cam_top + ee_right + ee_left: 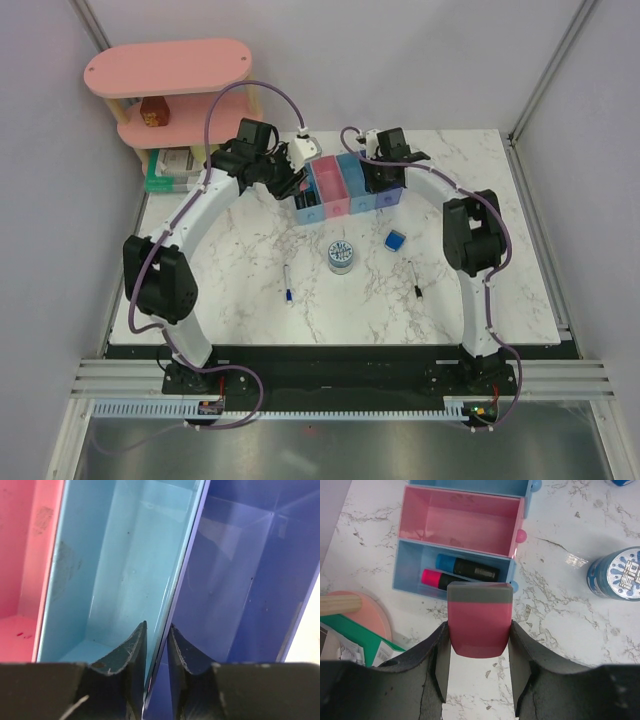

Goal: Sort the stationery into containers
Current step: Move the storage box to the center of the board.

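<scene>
My left gripper carries the eraser (480, 622) to the right in the top view over the empty second light blue bin (470, 484) next. Then it lowers and releases the eraser.
My left gripper (480, 630) is shut on the pink eraser (480, 622), which has a grey band, just over the left edge of the leftmost light blue bin (407, 567). That bin holds two black markers (470, 569) with blue and pink caps. The pink bin (460, 522) beside it is empty. My right gripper (157, 630) is shut on the wall between the second light blue bin (110, 560) and the dark blue bin (240, 580). On the table lie the round tin (341, 256), the blue block (395, 240), the white pen (287, 283) and the thin black pen (414, 279).
The pink tiered shelf (170, 70) stands at the back left, with a red-brown box (153, 112) on it and the green-edged books (170, 170) below. The left gripper (293, 180) and right gripper (385, 170) both crowd the bin row (350, 185).
</scene>
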